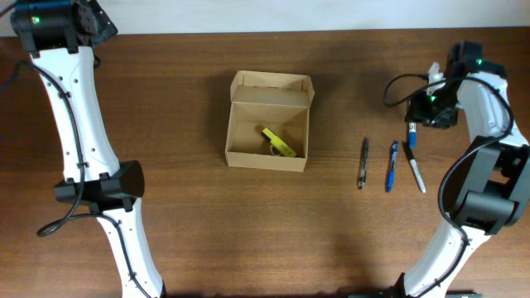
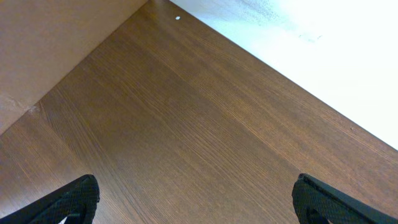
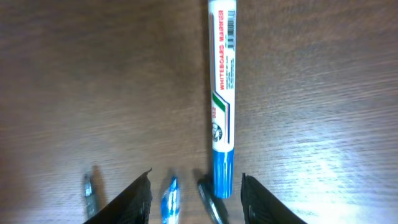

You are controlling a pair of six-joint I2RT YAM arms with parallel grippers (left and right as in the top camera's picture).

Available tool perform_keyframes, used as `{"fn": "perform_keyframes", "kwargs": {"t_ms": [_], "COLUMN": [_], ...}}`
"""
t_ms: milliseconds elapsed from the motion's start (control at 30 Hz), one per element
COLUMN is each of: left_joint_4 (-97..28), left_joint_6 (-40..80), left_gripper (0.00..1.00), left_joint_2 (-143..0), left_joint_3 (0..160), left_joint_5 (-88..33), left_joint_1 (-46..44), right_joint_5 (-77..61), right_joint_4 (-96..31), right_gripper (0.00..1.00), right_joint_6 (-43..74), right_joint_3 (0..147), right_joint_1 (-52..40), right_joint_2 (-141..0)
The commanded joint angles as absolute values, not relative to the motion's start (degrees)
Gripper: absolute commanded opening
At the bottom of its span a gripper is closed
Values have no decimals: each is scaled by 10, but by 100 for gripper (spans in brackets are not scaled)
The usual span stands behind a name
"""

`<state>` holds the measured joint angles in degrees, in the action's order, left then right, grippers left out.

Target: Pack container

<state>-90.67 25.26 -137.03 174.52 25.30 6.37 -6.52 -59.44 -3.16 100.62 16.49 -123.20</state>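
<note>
The white marker's blue cap end (image 1: 411, 136) (image 3: 222, 174) is below, between my open fingers, so my right gripper should next go down onto that cap end and close.
The container (image 1: 269, 120) is a tan cardboard box standing open at mid-table, its flap lid raised at the back. A yellow item (image 1: 279, 142) lies inside. My right gripper (image 1: 424, 116) hovers at the right over a white whiteboard marker with a blue cap (image 1: 411, 134). In the right wrist view the open, empty fingers (image 3: 196, 199) straddle the marker's cap end (image 3: 222, 93). My left gripper (image 1: 93, 21) is at the far back left. Its fingers (image 2: 199, 202) are wide open over bare wood.
Three pens lie side by side in front of the marker: a dark pen (image 1: 363, 162), a blue pen (image 1: 391, 165) and a white pen (image 1: 416, 174). Their tips show in the right wrist view, the blue one (image 3: 169, 196) between the fingers. The table's back edge (image 2: 280, 74) is near the left gripper.
</note>
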Motion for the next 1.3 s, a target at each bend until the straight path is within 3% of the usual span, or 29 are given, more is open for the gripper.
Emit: {"fn": "perform_keyframes", "kwargs": {"t_ms": [0, 400, 633, 933, 1267], "left_joint_4": [-907, -907, -907, -907, -908], "left_joint_6": [248, 247, 248, 247, 247], "left_gripper": [100, 100, 100, 100, 100], "left_joint_2": [-1351, -1351, -1351, -1351, -1351], "left_joint_3": [1743, 1743, 1743, 1743, 1742], "left_joint_5": [253, 253, 253, 253, 253], "left_joint_1": [68, 68, 68, 68, 68], "right_joint_5": [-44, -38, -38, -75, -161], "right_joint_4": [-573, -482, -472, -520, -765], "right_gripper": [47, 45, 4, 4, 4], "right_joint_6": [-29, -29, -25, -25, -85], "right_joint_3": [968, 883, 877, 927, 1274], "right_joint_1": [170, 170, 170, 168, 95], "right_joint_2": [-1233, -1234, -1239, -1236, -1228]}}
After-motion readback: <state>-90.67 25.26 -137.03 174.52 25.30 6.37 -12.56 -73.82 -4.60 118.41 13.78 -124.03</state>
